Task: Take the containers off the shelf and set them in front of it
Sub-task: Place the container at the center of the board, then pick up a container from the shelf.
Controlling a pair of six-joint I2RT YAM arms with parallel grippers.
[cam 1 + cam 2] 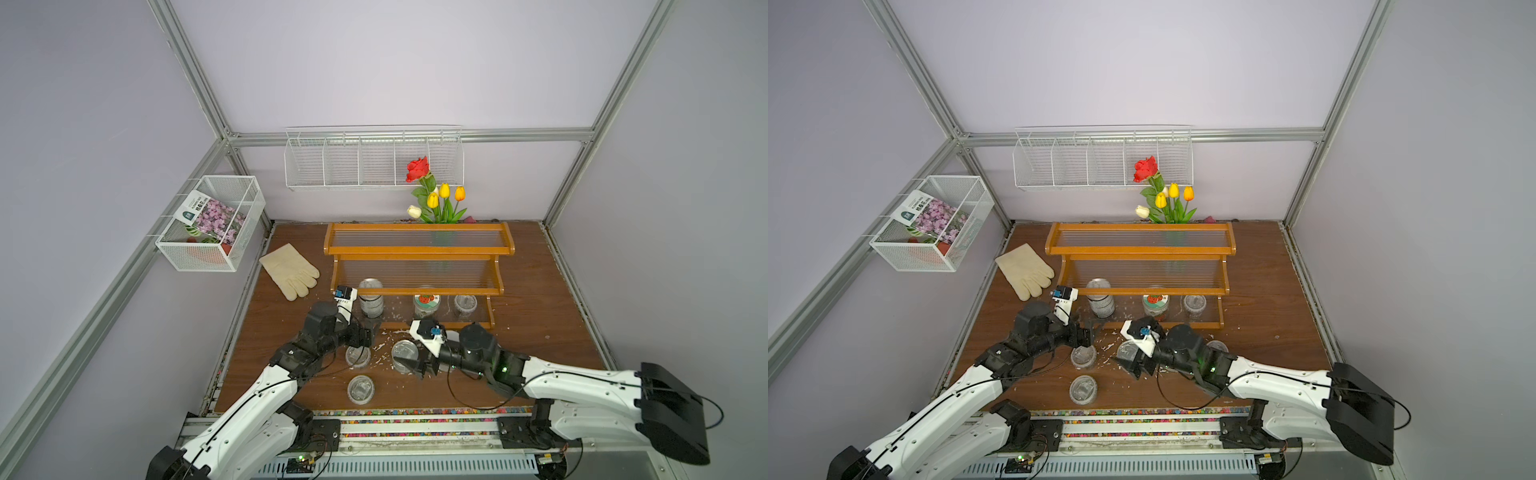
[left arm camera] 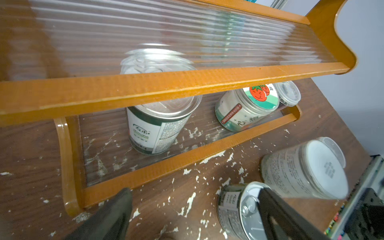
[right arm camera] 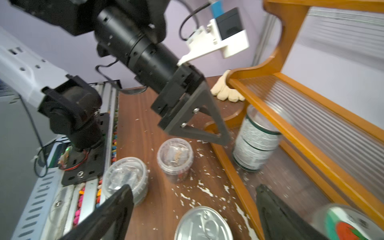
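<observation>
The tall silver tin stands farther outward than my left gripper's open fingers, so the gripper should next move outward over the shelf's front bar and close around the tall silver tin's body.
The orange-brown shelf keeps a tall silver tin, a red-fruit-lid jar and a clear cup on its lowest tier. Three clear cups and a short silver tin stand on the table in front. A white-lidded jar shows in the left wrist view. My left gripper is open and empty at the shelf's front rail, just before the tall tin. My right gripper is open over the short tin, its fingers apart from it.
A cream glove lies left of the shelf. Flowers stand behind it. A white mesh basket and a wire wall rack hang on the walls. White flakes litter the table. A rail runs along the front edge.
</observation>
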